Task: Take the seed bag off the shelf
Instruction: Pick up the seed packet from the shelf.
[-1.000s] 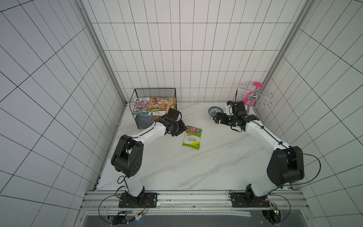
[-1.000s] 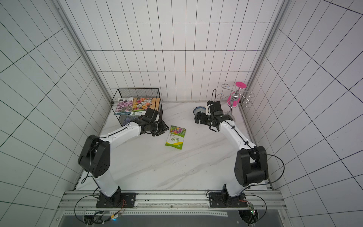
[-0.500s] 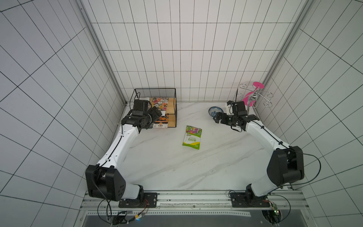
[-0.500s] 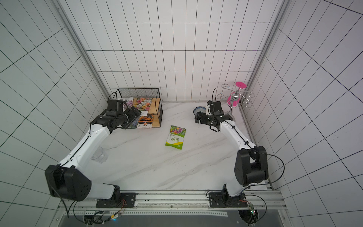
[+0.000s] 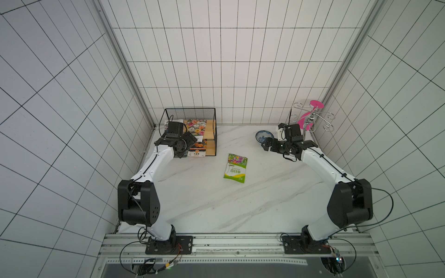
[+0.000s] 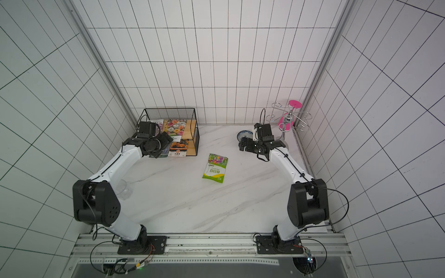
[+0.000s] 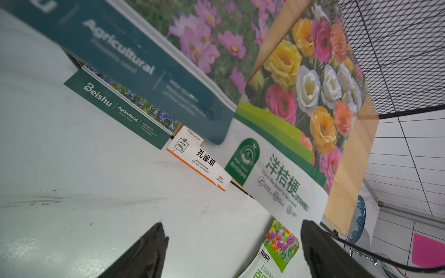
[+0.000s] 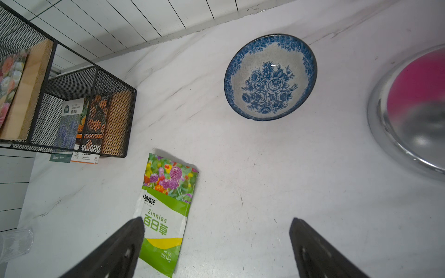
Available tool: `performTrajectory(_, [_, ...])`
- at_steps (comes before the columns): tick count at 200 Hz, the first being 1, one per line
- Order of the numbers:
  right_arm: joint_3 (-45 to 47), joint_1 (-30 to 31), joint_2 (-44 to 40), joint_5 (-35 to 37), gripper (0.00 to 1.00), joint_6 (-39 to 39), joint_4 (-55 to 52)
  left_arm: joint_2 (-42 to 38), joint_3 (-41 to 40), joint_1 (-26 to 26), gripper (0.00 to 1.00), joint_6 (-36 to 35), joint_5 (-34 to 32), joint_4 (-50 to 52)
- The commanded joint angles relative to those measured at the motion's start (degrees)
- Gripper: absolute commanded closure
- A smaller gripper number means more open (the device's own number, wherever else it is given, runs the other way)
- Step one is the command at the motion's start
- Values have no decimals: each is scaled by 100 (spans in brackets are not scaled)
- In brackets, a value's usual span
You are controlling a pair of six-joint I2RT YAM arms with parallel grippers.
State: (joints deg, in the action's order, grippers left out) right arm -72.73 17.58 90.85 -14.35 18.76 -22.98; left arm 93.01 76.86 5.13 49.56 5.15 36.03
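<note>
The left gripper pushes its open fingers outward around the mixed-flower bag's white-and-green edge [image 5: 199,138] [image 7: 281,178] next and closes, since that edge overhangs the upper board just outward of them.
The shelf [image 5: 210,126] stands at the back left, a black wire rack with two wooden boards. On its upper board lie a pink-flower seed bag [image 7: 168,48] and a mixed-flower seed bag [image 7: 301,101]; on the lower board lie a lavender bag [image 7: 120,106] and an orange-edged bag [image 7: 199,161]. A green zinnia seed bag [image 5: 235,167] lies flat on the table, clear of the shelf. My left gripper [image 5: 186,145] hovers at the shelf's front, open and empty [image 7: 232,225]. My right gripper [image 5: 266,144] is open and empty beside the bowl.
A blue-patterned bowl [image 5: 262,138] sits at the back right. To the right of it stands a chrome wire stand with pink discs [image 5: 310,118]. A clear glass [image 6: 124,190] stands at the left edge of the table, beside my left arm.
My left arm has swung from beside the zinnia bag in the middle back to the shelf's front, and its jaws have opened. The zinnia bag and the right arm have stayed put.
</note>
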Motion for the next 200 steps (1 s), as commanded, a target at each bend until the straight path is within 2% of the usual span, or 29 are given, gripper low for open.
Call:
performTrajectory(1, [171, -45, 38, -68, 1, 14, 57, 161, 265, -35, 11, 70, -101, -356])
performTrajectory(45, [174, -45, 49, -79, 1, 13, 47, 452, 351, -83, 11, 278, -107, -784])
performTrajectory(70, [179, -45, 46, -90, 1, 13, 32, 637, 419, -82, 15, 351, -75, -849])
performTrajectory(119, [162, -45, 21, -59, 1, 4, 23, 806, 209, -82, 32, 414, 94, -959])
performTrajectory(170, [189, -45, -6, -50, 1, 4, 11, 761, 128, -88, 54, 398, 153, -999])
performTrajectory(200, [197, -45, 2, -59, 1, 4, 7, 697, 152, -83, 71, 379, 222, -974])
